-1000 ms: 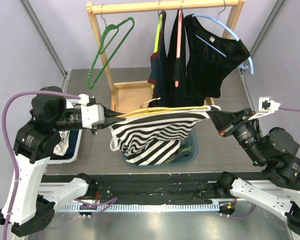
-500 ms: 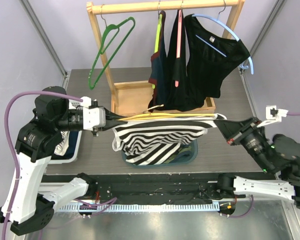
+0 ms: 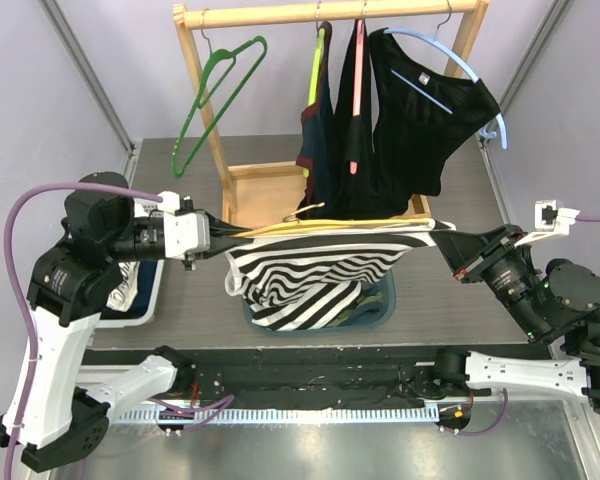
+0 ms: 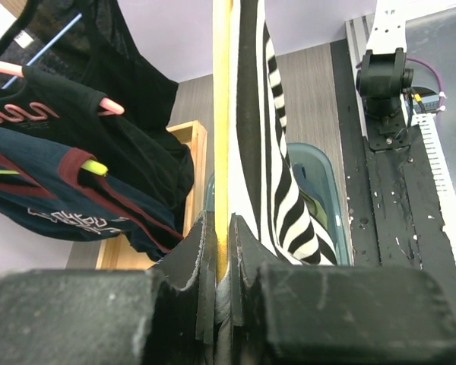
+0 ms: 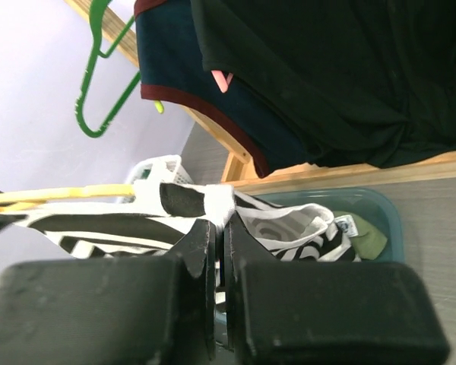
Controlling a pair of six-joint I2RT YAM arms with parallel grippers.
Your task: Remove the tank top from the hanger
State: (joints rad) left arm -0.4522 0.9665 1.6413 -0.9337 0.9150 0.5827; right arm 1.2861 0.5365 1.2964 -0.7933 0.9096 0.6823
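The striped tank top still hangs at the yellow hanger's end (image 3: 256, 231) (image 4: 222, 237) between my fingers. My left gripper needs to move down a little next, then let go of that end of the hanger.
A black-and-white striped tank top (image 3: 315, 275) hangs on a yellow hanger (image 3: 320, 226) held level above the table. My left gripper (image 3: 230, 238) is shut on the hanger's left end; in the left wrist view the yellow bar (image 4: 222, 114) runs out from between the closed jaws with the striped tank top (image 4: 262, 122) beside it. My right gripper (image 3: 442, 238) is shut on the tank top's right shoulder strap (image 5: 213, 201), and the hanger (image 5: 68, 194) shows to the left in the right wrist view.
A teal bin (image 3: 380, 300) with clothes lies under the tank top. Behind it stands a wooden rack (image 3: 330, 12) with dark garments (image 3: 410, 130) and an empty green hanger (image 3: 215, 95). A white basket (image 3: 135, 290) sits at the left.
My right arm swung out to the right and back a little, keeping the strap pulled taut. The left gripper and hanger stayed almost still.
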